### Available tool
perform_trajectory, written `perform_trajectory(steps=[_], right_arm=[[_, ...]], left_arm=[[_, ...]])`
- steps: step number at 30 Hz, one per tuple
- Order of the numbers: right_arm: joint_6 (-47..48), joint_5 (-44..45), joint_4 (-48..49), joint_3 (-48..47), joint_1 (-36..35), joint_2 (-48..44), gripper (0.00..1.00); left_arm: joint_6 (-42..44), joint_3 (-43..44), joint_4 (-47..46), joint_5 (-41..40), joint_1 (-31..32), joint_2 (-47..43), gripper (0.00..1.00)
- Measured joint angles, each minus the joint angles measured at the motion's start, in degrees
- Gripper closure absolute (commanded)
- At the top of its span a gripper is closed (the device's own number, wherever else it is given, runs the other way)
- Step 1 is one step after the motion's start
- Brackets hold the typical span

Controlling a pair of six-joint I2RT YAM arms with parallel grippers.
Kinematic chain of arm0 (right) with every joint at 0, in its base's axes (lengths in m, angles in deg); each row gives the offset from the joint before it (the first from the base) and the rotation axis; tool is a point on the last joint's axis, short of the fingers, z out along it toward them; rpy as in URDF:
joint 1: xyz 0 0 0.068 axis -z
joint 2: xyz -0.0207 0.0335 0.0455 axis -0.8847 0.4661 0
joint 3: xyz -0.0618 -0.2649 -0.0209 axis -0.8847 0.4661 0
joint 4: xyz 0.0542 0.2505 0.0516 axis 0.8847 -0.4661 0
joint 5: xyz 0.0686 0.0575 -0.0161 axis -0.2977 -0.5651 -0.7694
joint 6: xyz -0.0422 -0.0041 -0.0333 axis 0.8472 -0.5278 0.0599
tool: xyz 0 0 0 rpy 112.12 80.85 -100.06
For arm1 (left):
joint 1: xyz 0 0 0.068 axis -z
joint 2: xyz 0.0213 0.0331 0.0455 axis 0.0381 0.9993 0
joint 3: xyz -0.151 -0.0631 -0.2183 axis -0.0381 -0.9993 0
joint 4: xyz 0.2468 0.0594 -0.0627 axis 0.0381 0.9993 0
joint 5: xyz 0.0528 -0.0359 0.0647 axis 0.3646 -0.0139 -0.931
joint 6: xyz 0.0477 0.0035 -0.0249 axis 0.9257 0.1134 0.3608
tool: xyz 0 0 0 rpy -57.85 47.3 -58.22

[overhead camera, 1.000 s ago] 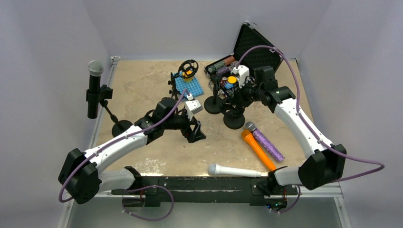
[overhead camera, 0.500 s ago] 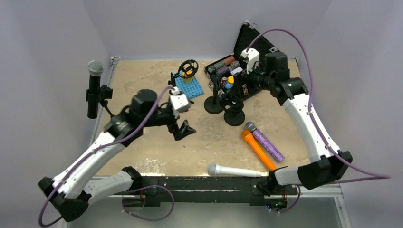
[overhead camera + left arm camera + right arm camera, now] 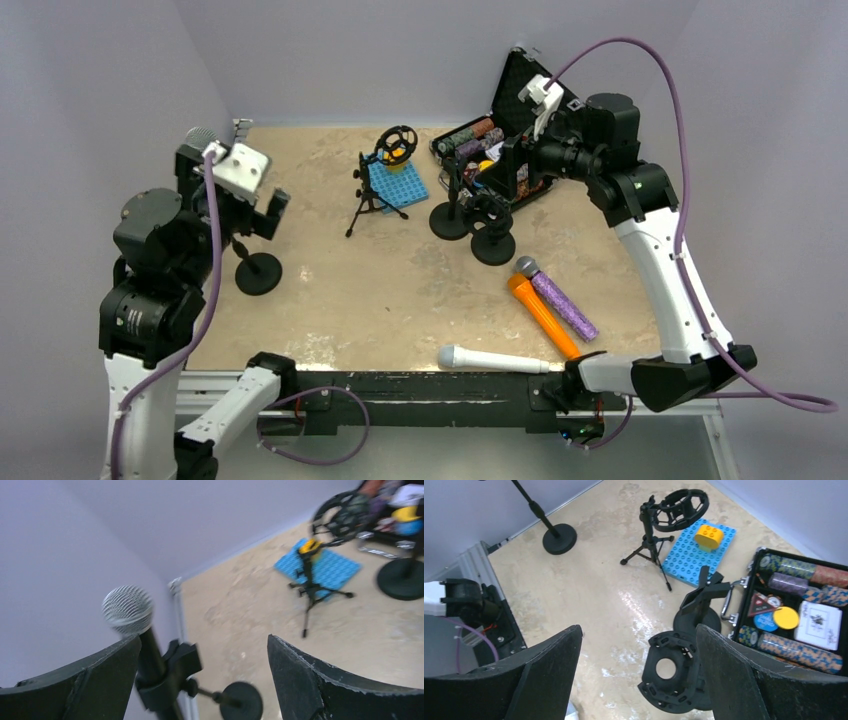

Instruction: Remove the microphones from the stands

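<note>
The microphone's body (image 3: 151,655) sits off-center, so next my left gripper needs to shift outward and to the left in the top view to center it.
A black microphone with a silver mesh head (image 3: 127,610) stands upright in the clip (image 3: 172,672) of a stand whose round base (image 3: 242,700) rests by the left wall. In the top view its head (image 3: 200,135) peeks out behind my left gripper (image 3: 235,198). My left gripper (image 3: 204,639) is open, and the microphone's body sits just inside the left finger (image 3: 75,685) with the clip in the gap. My right gripper (image 3: 639,627) is open and holds nothing. It hangs above two bare black stands (image 3: 671,672) near the case (image 3: 520,100).
A tripod with a ring mount (image 3: 397,143) stands beside a blue plate (image 3: 400,185) carrying a yellow brick. An open case of chips (image 3: 799,610) sits at the back right. White (image 3: 490,360), orange (image 3: 540,312) and purple (image 3: 562,303) microphones lie loose at the front right.
My left arm swung from the table's middle up and left to the microphone on its stand. My right gripper opened and drew back from the bare stands, up toward the case.
</note>
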State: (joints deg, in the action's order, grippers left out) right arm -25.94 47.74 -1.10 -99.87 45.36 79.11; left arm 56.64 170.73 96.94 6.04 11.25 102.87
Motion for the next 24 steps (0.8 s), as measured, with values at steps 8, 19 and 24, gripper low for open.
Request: perform_trajectory(steps=[8, 19, 24], right_arm=[[-5.01, -2.97, 1.68, 5.88, 0.00, -2.34, 0.13], [-5.60, -4.79, 3.58, 10.45, 0.00, -8.39, 0.13], [-5.57, -4.92, 3.74, 12.28, 0.00, -9.31, 0.14]], left_arm=[[-4.04, 1.42, 2.64, -4.63, -15.10, 6.58, 0.00], [-6.47, -2.40, -4.00, -3.67, -23.30, 14.03, 0.31], [-6.36, -4.70, -9.01, -3.48, -23.30, 14.58, 0.50]])
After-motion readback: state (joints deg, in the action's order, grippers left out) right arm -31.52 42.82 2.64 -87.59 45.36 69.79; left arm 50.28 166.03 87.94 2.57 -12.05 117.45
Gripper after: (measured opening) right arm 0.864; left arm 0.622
